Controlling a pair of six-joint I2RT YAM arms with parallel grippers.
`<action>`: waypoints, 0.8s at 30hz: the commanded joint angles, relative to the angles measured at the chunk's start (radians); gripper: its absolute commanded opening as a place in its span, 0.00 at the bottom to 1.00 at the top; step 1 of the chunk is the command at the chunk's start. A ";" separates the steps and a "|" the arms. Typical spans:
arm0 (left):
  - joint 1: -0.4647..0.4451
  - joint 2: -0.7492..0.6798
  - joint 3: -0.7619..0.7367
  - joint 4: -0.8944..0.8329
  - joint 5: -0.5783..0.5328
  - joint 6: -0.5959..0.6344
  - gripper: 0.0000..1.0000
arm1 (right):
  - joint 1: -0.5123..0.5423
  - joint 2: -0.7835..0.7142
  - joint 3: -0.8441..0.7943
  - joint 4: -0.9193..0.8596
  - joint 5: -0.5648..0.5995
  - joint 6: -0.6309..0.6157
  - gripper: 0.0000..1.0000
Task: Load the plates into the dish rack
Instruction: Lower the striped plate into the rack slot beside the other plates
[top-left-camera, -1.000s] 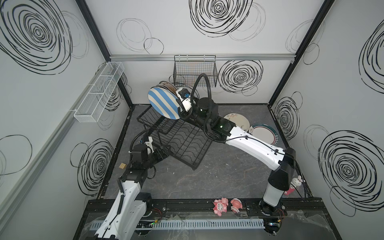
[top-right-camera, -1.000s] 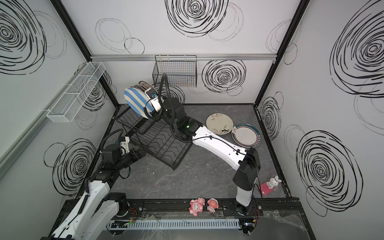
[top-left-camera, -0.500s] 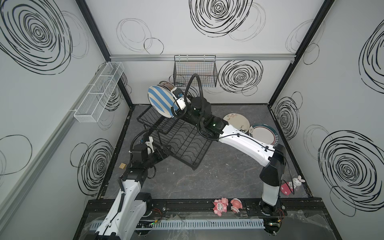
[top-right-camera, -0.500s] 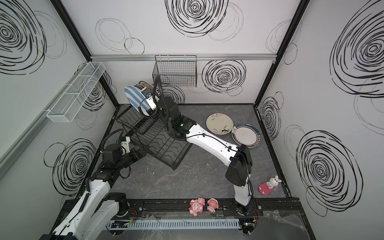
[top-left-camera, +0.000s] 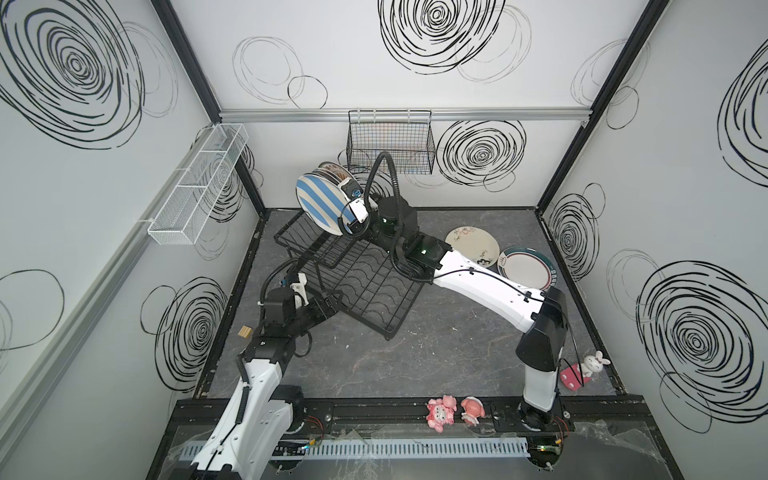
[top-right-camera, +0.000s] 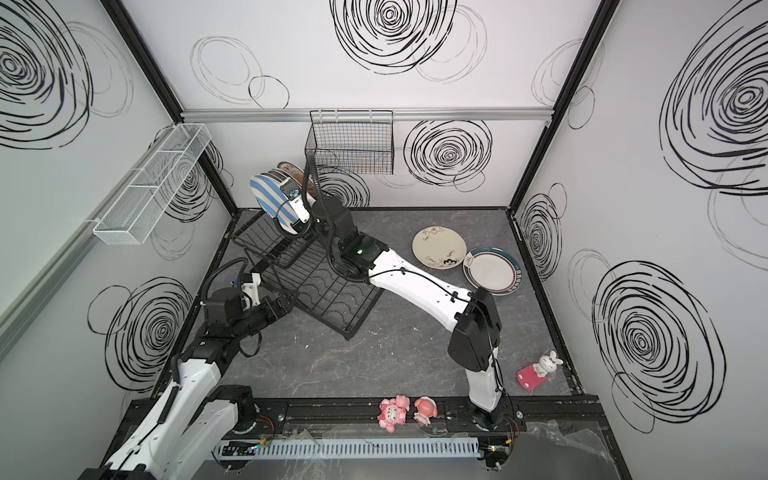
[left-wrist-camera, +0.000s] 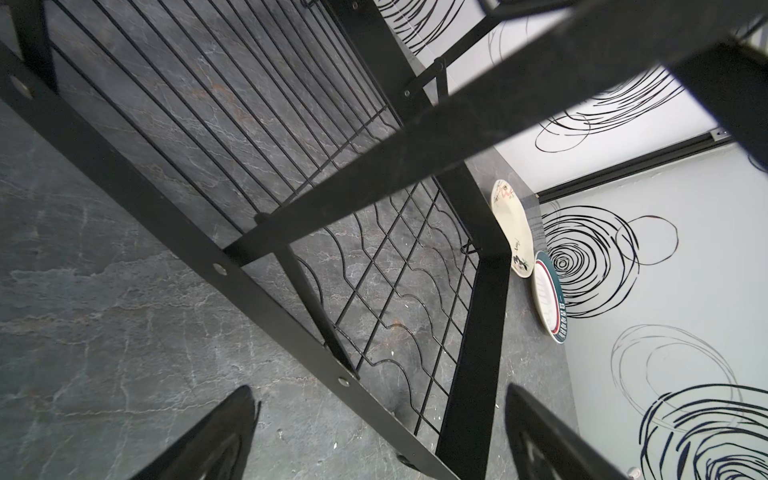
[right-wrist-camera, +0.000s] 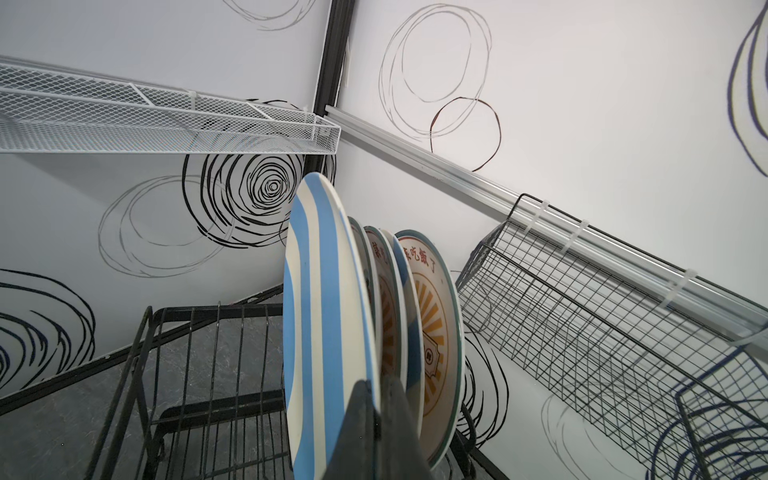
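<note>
The striped plate crowds the upright plates, so my right gripper will next move gently down and toward the white mesh basket, then let go of the striped plate in the rack's back end (top-left-camera: 323, 238) (right-wrist-camera: 270, 432).
My right gripper (top-left-camera: 352, 210) (right-wrist-camera: 376, 384) is shut on the rim of a blue-and-cream striped plate (top-left-camera: 322, 203) (top-right-camera: 270, 203) (right-wrist-camera: 324, 332). I hold the plate upright over the back end of the black dish rack (top-left-camera: 365, 291) (top-right-camera: 328, 299) (right-wrist-camera: 199, 332). It stands close beside several upright plates, among them an orange sunburst plate (right-wrist-camera: 436, 332). Whether its lower edge rests in the rack is hidden. A cream plate with drawings (top-left-camera: 471, 245) (left-wrist-camera: 513, 228) and a teal-rimmed plate (top-left-camera: 528, 268) (left-wrist-camera: 548, 299) lie flat on the table to the right. My left gripper (top-left-camera: 332, 301) (left-wrist-camera: 378, 388) is open at the rack's near left edge.
A black fine-grid wire basket (top-left-camera: 390, 149) hangs on the back wall, just behind the standing plates. A long white mesh basket (top-left-camera: 195, 187) hangs on the left wall. Pink figurines (top-left-camera: 440, 411) and a rabbit figure (top-left-camera: 586, 368) sit near the front. A small wooden block (top-left-camera: 245, 331) lies at the left.
My right arm has carried the striped plate a little back and left, closer to the standing plates. The left arm has not moved.
</note>
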 joint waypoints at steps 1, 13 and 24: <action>0.014 0.003 -0.005 0.043 0.008 0.016 0.96 | 0.007 0.018 0.034 0.066 0.010 0.014 0.00; 0.026 0.004 -0.002 0.037 0.006 0.017 0.96 | 0.004 0.071 0.070 0.069 0.026 0.019 0.00; 0.026 0.007 0.001 0.036 0.014 0.018 0.96 | 0.002 0.142 0.144 0.039 0.041 0.022 0.00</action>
